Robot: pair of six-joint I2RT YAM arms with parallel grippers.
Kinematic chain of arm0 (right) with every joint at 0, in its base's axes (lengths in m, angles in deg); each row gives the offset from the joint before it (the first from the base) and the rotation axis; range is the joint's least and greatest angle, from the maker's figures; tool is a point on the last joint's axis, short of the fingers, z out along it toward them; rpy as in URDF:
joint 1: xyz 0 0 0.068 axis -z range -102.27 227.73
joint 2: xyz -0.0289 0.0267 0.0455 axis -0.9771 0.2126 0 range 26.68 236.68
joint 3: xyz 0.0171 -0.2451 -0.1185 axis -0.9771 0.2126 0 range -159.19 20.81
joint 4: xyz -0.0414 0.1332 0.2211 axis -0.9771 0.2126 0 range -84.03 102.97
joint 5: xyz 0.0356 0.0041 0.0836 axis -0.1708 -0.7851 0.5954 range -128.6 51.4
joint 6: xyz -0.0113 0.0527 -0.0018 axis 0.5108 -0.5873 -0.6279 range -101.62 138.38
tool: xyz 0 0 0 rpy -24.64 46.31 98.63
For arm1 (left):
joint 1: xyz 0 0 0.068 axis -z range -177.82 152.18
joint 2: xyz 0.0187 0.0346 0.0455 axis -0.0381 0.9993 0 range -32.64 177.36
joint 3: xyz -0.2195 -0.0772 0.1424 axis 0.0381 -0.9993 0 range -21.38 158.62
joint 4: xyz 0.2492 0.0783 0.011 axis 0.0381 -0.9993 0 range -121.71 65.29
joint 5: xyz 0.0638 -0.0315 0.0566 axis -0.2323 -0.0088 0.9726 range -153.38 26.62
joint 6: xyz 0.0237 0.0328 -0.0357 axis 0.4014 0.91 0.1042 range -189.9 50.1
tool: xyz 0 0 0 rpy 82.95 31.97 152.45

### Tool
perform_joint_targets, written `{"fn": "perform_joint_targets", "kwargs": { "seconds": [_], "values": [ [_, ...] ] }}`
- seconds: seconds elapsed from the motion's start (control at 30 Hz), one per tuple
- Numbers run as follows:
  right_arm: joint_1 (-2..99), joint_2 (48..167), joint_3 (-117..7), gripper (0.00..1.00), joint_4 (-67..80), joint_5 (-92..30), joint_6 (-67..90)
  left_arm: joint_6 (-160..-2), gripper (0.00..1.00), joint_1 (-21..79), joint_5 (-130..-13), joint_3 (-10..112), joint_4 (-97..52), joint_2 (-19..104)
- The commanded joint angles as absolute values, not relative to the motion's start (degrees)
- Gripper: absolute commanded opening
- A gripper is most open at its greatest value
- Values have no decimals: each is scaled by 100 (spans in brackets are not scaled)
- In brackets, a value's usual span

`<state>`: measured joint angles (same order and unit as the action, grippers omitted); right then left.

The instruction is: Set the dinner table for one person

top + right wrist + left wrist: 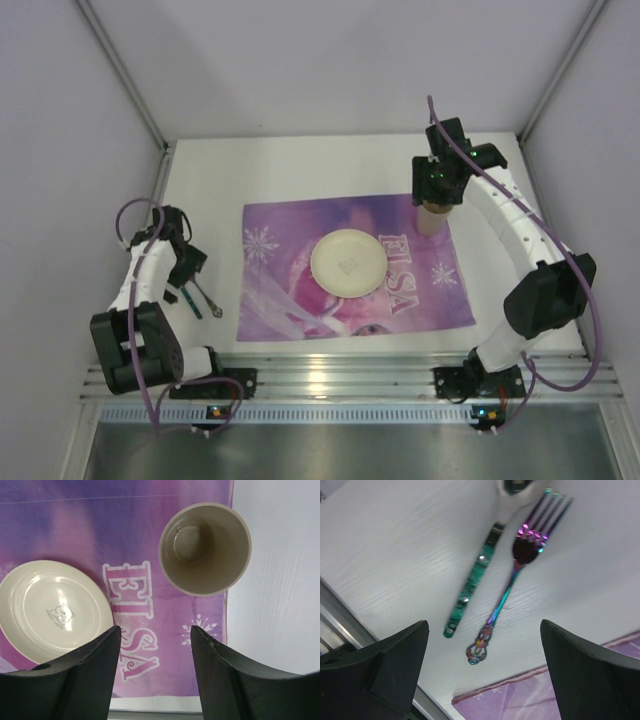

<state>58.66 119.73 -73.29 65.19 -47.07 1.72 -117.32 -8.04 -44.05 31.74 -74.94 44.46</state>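
Observation:
The iridescent fork lies below my left gripper on its placemat side. My left gripper needs to move down and toward the placemat (290, 290) next, onto the iridescent fork's mid-handle (204, 293).
The white dinner table (210, 170) carries a purple ELSA placemat (290, 290) with a cream plate (348, 262) in its middle and a beige cup (433, 218) upright at its far right corner. An iridescent fork (520, 565) and a green-handled utensil (472, 585) lie side by side on the bare table left of the placemat (560, 695). My left gripper (482, 675) hovers open and empty over their handle ends. My right gripper (155, 675) is open and empty just above and near side of the cup (205, 547), with the plate (52, 610) to its left.
The ribbed aluminium rail (320, 372) runs along the table's near edge by the arm bases. White walls and frame posts enclose the table on three sides. In the top view the fork (208, 297) lies close to the left arm.

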Motion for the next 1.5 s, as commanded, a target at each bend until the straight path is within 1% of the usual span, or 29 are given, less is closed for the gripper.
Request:
{"fn": "perform_joint_targets", "kwargs": {
  "seconds": [0.0, 0.1, 0.3, 0.37, 0.53, 0.77, 0.9, 1.0, 1.03, 1.1, 1.13, 1.23, 1.27, 1.37, 1.43, 1.47],
  "values": [
    [5892, 11729, -7236, 59, 6345, -4599, 160, -11850, 98, -1065, -4678, 2802, -7207, 4110],
    [5901, 11729, -7183, 58, 6327, -4546, 151, -11710, 98, -1091, -4633, 2565, -6955, 3996],
    [5901, 11764, -7165, 58, 6319, -4458, 133, -11595, 94, -1092, -4923, 2397, -6593, 4057],
    [5901, 11765, -7165, 58, 6327, -4467, 142, -11560, 91, -1083, -5160, 2362, -6382, 4074],
    [5901, 11773, -7130, 58, 6319, -4476, 133, -11604, 89, -1083, -5529, 2336, -6118, 4276],
    [5927, 11791, -7104, 58, 6327, -4484, 160, -11595, 87, -1091, -5442, 2195, -5916, 4487],
    [5927, 11817, -7112, 58, 6336, -4467, 168, -11595, 82, -1091, -5406, 2081, -5680, 4663],
    [5962, 11826, -7104, 58, 6336, -4449, 160, -11587, 73, -1091, -5372, 2019, -5565, 4777],
    [5988, 11835, -7104, 58, 6336, -4449, 160, -11552, 65, -1083, -5380, 1993, -5460, 4856],
    [6006, 11844, -7095, 58, 6336, -4423, 160, -11508, 55, -1083, -5380, 1993, -5389, 4988],
    [6024, 11852, -7103, 58, 6354, -4406, 151, -11455, 44, -1083, -5398, 1984, -5293, 5049],
    [6041, 11896, -7130, 58, 6345, -4397, 151, -11393, 30, -1083, -5415, 1993, -5230, 5260],
    [6050, 11896, -7139, 58, 6345, -4397, 151, -11376, 24, -1083, -5407, 1993, -5222, 5313],
    [6094, 11914, -7148, 58, 6345, -4388, 151, -11279, 21, -1083, -5372, 1993, -5160, 5428],
    [6129, 11914, -7148, 58, 6336, -4362, 151, -11192, 5, -1100, -5354, 2019, -5151, 5524],
    [6138, 11914, -7147, 58, 6336, -4353, 142, -11156, 0, -1092, -5345, 2028, -5134, 5559]
  ]
}}
